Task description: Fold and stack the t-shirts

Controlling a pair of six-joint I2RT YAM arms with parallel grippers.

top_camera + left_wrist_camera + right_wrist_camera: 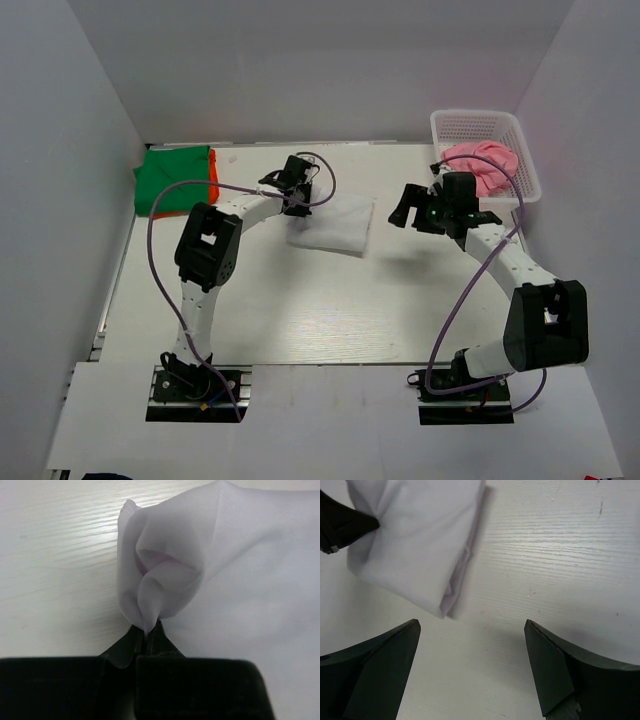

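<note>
The stack's green t-shirt [172, 179] lies left of my left gripper in the top view, so next my left gripper needs to lift the white t-shirt over it, lower and release.
A folded white t-shirt [335, 226] lies mid-table. My left gripper [297, 203] is shut on its left edge, pinching a bunched corner [150, 580]. My right gripper [407, 206] is open and empty, held above the table to the right of the shirt; the shirt's near corner shows in the right wrist view [420, 545]. A folded green t-shirt [172, 178] lies on an orange one [213, 176] at the back left. A pink t-shirt [486, 166] sits crumpled in the basket.
The white mesh basket [458, 125] stands at the back right corner. White walls close in the table at the left, back and right. Purple cables loop off both arms.
</note>
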